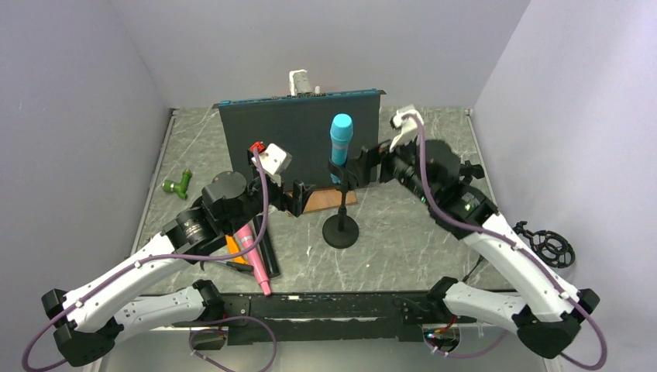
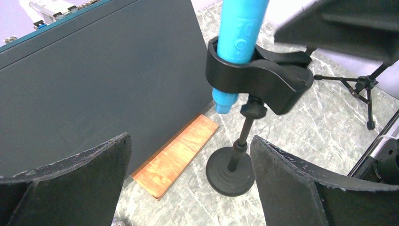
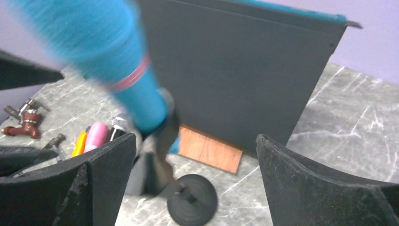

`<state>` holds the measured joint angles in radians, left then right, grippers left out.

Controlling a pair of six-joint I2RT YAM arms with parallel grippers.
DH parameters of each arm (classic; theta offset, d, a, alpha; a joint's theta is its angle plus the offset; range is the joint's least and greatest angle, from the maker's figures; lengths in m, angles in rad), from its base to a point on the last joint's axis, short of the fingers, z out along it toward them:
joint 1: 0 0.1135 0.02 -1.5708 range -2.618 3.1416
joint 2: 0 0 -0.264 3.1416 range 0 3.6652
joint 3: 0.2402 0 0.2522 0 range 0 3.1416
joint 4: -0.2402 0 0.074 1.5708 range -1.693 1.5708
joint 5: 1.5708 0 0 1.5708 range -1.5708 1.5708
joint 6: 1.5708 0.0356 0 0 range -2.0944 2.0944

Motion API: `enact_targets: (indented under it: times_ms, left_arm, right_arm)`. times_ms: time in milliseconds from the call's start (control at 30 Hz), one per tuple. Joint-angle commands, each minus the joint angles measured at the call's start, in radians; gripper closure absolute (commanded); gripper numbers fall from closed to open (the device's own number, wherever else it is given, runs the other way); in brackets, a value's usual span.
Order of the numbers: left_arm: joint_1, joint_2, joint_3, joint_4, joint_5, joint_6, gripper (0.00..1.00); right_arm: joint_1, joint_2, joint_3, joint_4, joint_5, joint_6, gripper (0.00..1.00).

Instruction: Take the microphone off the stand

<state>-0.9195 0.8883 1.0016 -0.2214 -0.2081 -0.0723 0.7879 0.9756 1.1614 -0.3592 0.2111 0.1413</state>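
The right gripper moves up and around the microphone's upper body next, since this upper body is above the gripper and to its left in the top view.
A blue microphone (image 1: 341, 136) stands upright in the black clip (image 2: 263, 77) of a small black stand with a round base (image 1: 341, 231) at mid table. My left gripper (image 1: 298, 198) is open and empty, left of the stand; its wrist view shows the microphone (image 2: 242, 28) and base (image 2: 230, 172) ahead between the jaws (image 2: 189, 155). My right gripper (image 1: 364, 167) is open and empty, close to the clip's right side. In its blurred wrist view the microphone (image 3: 117, 61) sits near the left finger, with the base (image 3: 193, 200) below the gripper (image 3: 195, 141).
A dark upright board (image 1: 298, 132) stands just behind the stand, with a wooden block (image 1: 325, 198) at its foot. A pink microphone (image 1: 252, 252) and orange tool lie at the front left. A green fitting (image 1: 178, 184) lies far left. A black round mount (image 1: 550, 244) sits at the right.
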Motion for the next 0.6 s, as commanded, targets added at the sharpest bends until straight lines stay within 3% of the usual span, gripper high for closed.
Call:
enact_targets:
  times_ms: [0,267,567]
  left_arm:
    - [0.004,0.003,-0.001,0.045,-0.010,-0.007,0.01]
    - [0.003,0.004,-0.001,0.047,-0.005,-0.006,0.01]
    - [0.003,0.000,0.000,0.047,-0.002,-0.003,0.01]
  right_arm:
    - [-0.194,0.083,0.143,-0.057,-0.518,-0.077,0.00]
    - [-0.328,0.332,0.364,-0.062,-1.158,-0.225,0.00]
    - [-0.341,0.490,0.525,-0.103,-1.356,-0.299,0.05]
